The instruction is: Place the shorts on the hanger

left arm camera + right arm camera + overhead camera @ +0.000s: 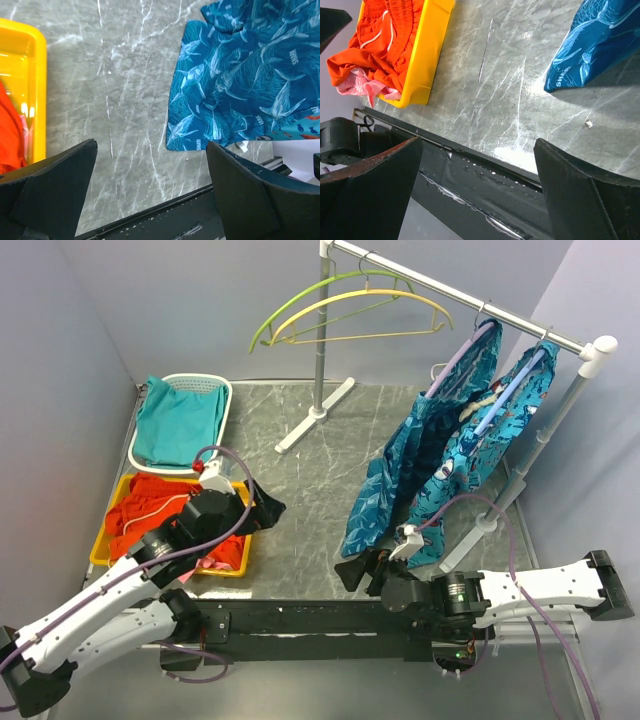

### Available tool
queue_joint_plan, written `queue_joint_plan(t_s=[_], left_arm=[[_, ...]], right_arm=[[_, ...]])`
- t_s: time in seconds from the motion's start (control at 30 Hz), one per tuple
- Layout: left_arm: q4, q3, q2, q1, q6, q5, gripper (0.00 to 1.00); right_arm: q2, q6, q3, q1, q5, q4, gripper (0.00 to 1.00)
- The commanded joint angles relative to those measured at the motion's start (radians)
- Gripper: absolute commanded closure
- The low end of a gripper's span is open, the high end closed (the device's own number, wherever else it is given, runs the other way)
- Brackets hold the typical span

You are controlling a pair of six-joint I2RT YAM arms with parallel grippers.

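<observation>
The left gripper has bare table between its fingers, so next it will move over the yellow tray [98, 552] toward the white basket and then close down on the far edge of the shorts.
The red-orange shorts [150, 508] lie bunched in a yellow tray [98, 552] at the left. The right wrist view shows the shorts [380, 40] with their pale drawstring, and the left wrist view shows only a red edge [9, 135]. The yellow hanger [370, 312] hangs by its hook on the rack's bar at the back, empty. My left gripper [268, 508] hovers open just right of the tray, with bare table between its fingers [55, 190]. My right gripper [358, 573] stands open over the near edge, holding nothing [477, 185].
A lime-green hanger [290, 302] hangs beside the yellow one. Teal patterned garments [440, 460] hang at the right, their hems near the table [240, 75]. A white basket [228, 405] holds a teal cloth. Pink cloth [365, 87] lies under the shorts. A rack foot [315, 415] stands mid-table.
</observation>
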Motion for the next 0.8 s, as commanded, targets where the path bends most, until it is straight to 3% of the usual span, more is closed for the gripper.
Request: queue_joint_plan(t_s=[0.0, 0.1, 0.2, 0.33, 0.47, 0.77], left_arm=[[-0.061, 0.027, -0.026, -0.002, 0.007, -0.08, 0.04], [-0.147, 0.048, -0.006, 0.012, -0.042, -0.143, 0.04], [-0.121, 0.044, -0.012, 0.079, -0.048, -0.084, 0.04], [-0.132, 0.054, -0.005, 0.162, -0.059, -0.017, 0.04], [-0.188, 0.079, 0.009, 0.265, -0.054, 0.01, 0.04], [-0.353, 0.16, 0.055, 0.785, 0.095, 0.124, 0.01]], right_arm=[[0.013, -0.025, 0.045, -0.003, 0.02, 0.018, 0.0], [0.042, -0.054, 0.073, -0.008, 0.014, 0.02, 0.0], [0.093, -0.106, 0.107, -0.038, -0.018, 0.047, 0.0], [0.191, -0.236, 0.151, -0.149, -0.206, 0.13, 0.0], [0.291, -0.278, 0.174, -0.192, -0.286, 0.181, 0.0], [0.41, -0.324, 0.174, -0.212, -0.382, 0.319, 0.0]])
